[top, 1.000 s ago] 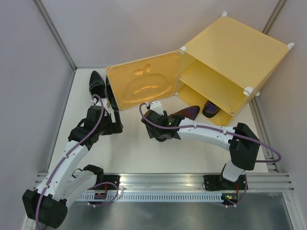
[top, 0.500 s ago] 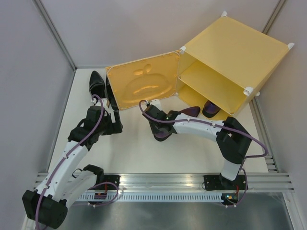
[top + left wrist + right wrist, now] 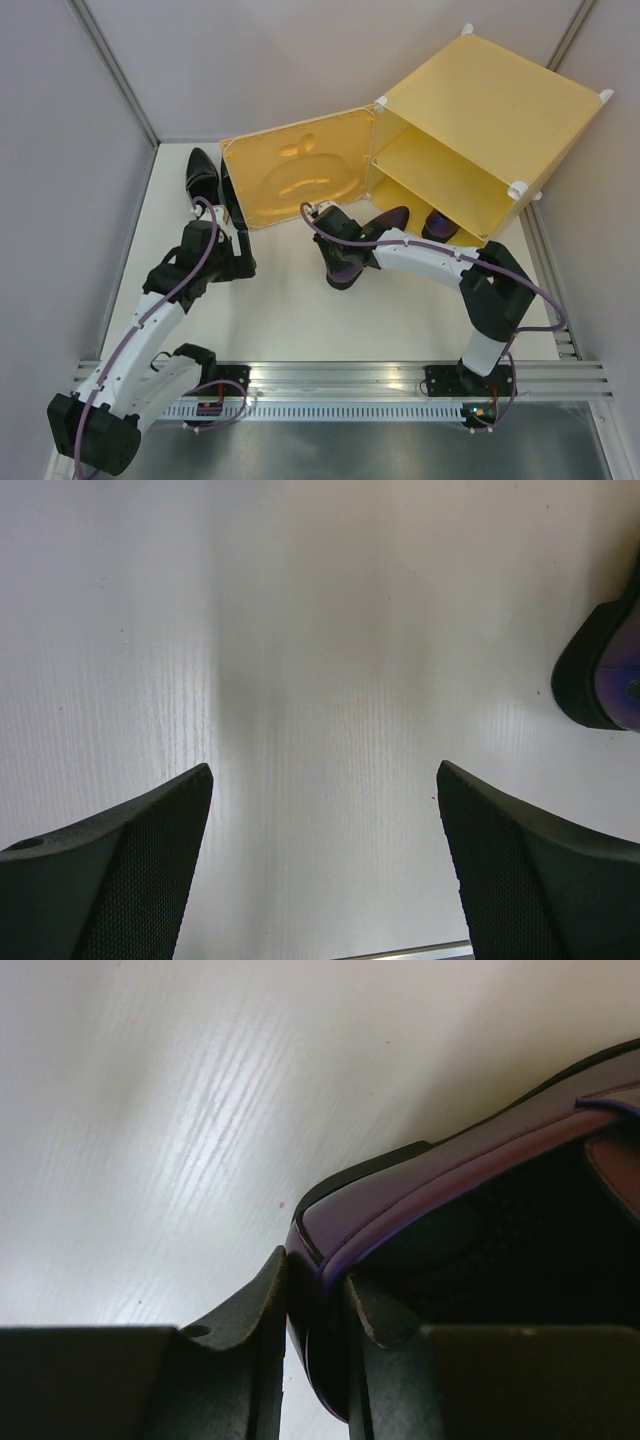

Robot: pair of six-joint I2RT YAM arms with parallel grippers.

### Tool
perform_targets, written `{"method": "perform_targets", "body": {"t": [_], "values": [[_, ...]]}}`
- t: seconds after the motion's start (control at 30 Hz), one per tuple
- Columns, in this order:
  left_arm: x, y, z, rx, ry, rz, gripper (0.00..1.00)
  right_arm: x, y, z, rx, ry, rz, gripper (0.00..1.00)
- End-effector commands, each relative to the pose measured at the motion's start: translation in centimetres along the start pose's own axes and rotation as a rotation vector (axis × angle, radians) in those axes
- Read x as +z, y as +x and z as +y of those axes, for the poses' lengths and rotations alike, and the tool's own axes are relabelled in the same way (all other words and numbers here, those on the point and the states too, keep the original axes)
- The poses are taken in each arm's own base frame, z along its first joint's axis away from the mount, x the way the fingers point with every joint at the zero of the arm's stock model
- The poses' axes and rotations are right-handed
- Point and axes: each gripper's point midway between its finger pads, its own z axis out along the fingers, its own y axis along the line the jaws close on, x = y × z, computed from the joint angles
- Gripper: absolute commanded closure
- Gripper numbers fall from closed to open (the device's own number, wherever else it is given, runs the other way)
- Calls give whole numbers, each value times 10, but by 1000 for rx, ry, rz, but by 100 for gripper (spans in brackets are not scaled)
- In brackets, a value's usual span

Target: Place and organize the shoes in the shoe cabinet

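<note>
My right gripper needs to slide its shoe outward into the opening of the cabinet's lower section next and release the shoe's heel, as the shoe's toe faces the section's free bottom beside the second purple shoe.
A dark purple shoe (image 3: pixel 388 220) lies on the table in front of the shoe cabinet (image 3: pixel 500 100), toe toward the opening. My right gripper (image 3: pixel 345 265) is shut on its heel wall: in the right wrist view the purple shoe (image 3: pixel 450 1180) has one finger outside the wall and one inside, right gripper (image 3: pixel 315 1272). A second purple shoe (image 3: pixel 440 226) sits in the cabinet's lower compartment. Two black shoes (image 3: pixel 203 175) lie left of the open door (image 3: pixel 300 185). My left gripper (image 3: pixel 240 258) hovers open over bare table, left gripper (image 3: pixel 323 770).
The apple-embossed door stands swung out to the left, between the two arms. The inner shelf (image 3: pixel 430 165) holds nothing. A dark shoe heel (image 3: pixel 600 675) shows at the right edge of the left wrist view. Grey walls enclose the table on both sides.
My right gripper's jaws have closed on the purple shoe's heel. The shoe's toe has swung a little toward the cabinet. The left arm has not moved.
</note>
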Motion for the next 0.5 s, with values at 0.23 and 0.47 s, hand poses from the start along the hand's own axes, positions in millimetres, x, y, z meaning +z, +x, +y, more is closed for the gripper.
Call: {"method": "perform_targets", "body": {"t": [0.23,0.47], "values": [[3,-6,2,-26,-19,-20,6,-30,-57,-62,-113,37,-133,99],[4,-5,3,-26,-24,-12,6,-20,-76,-102,-129,48,-157,100]]}}
